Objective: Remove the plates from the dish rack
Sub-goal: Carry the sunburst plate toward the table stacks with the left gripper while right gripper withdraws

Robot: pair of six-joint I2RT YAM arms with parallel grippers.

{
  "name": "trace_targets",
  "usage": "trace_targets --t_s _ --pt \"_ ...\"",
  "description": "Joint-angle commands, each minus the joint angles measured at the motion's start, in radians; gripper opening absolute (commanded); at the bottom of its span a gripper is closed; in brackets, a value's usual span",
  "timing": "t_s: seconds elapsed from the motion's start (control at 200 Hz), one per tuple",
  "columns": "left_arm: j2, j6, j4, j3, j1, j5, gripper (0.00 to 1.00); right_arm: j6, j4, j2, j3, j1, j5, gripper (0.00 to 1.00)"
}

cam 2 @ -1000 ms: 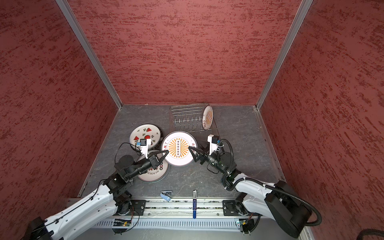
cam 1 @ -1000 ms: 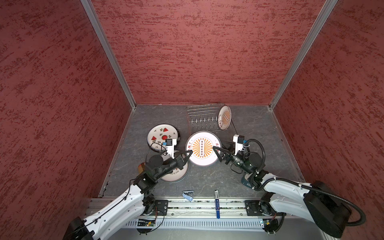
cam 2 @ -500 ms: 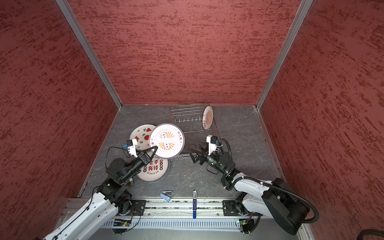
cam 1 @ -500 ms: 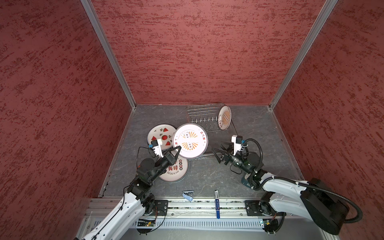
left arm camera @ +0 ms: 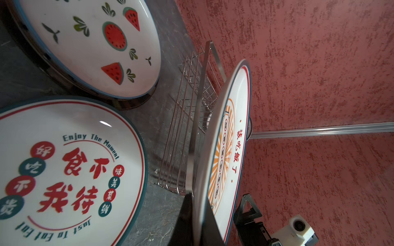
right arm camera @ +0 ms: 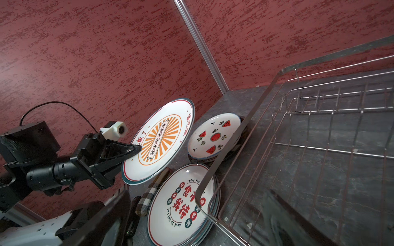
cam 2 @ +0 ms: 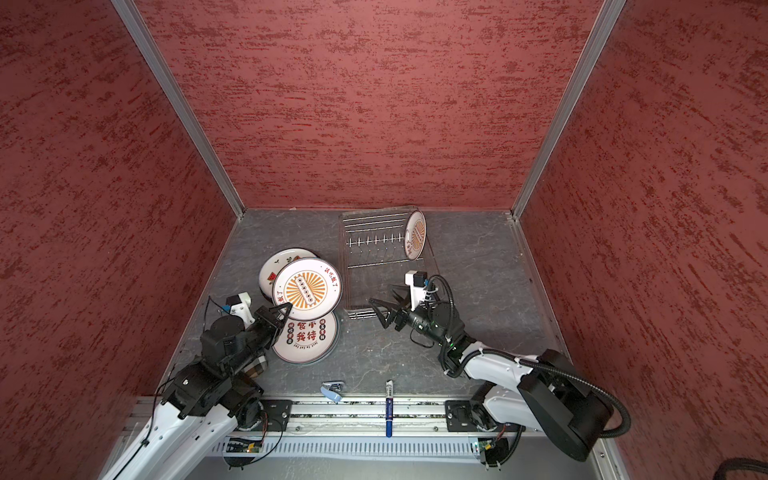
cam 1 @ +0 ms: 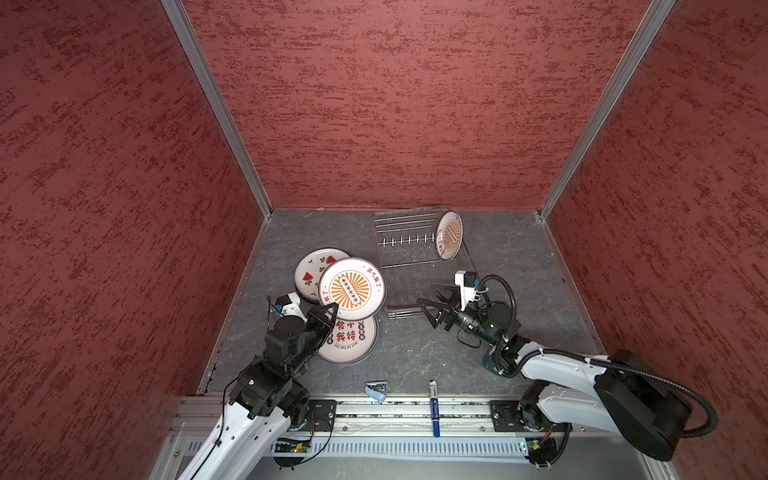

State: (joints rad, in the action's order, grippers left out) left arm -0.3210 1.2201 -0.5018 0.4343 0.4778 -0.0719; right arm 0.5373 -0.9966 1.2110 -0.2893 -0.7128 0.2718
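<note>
My left gripper next moves down and back to release the sunburst plate on the red-character stack (cam 1: 347, 336) (left arm camera: 76, 174), which lies below it with its top side bare.
My left gripper (cam 1: 332, 309) (cam 2: 286, 309) is shut on the near rim of an orange sunburst plate (cam 1: 351, 289) (left arm camera: 232, 149), which it holds tilted above two stacks of plates. One stack has a red-character plate (cam 1: 347, 338) (right arm camera: 181, 204) on top, the other a watermelon plate (cam 1: 309, 270) (left arm camera: 96, 42). The dish rack (cam 1: 411, 249) (right arm camera: 319, 149) stands at the back. One more sunburst plate (cam 1: 449, 235) (cam 2: 415, 235) stands upright at its right end. My right gripper (cam 1: 430, 297) (cam 2: 381, 296) is open and holds nothing, just off the rack's near end.
A blue marker (cam 1: 433, 405) and a small light-blue clip (cam 1: 376, 390) lie by the front rail. A checkered cloth item (right arm camera: 152, 191) lies beside the red-character stack, under my left arm. Red walls enclose the grey floor on three sides.
My left gripper has carried the sunburst plate from the middle leftward and now holds it over the two stacks. The right gripper has stayed open near the rack's near end.
</note>
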Motion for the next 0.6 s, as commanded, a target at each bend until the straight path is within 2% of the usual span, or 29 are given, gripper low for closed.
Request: trace_targets --t_s 0.0,0.07,0.15,0.596 --pt "0.016 0.084 -0.103 0.006 0.017 -0.028 0.0 -0.018 -0.039 0.005 -0.015 -0.016 0.011 0.95" --pt "0.009 0.105 -0.174 0.023 0.031 -0.069 0.0 -0.015 -0.089 0.009 0.003 -0.022 0.006 0.95" --pt "-0.006 0.118 -0.262 0.069 0.038 -0.12 0.0 -0.022 -0.045 0.011 -0.022 -0.026 0.021 0.96" --pt "-0.078 0.174 -0.375 0.036 0.082 -0.158 0.0 -0.017 -0.04 0.065 -0.069 -0.056 0.001 0.99"
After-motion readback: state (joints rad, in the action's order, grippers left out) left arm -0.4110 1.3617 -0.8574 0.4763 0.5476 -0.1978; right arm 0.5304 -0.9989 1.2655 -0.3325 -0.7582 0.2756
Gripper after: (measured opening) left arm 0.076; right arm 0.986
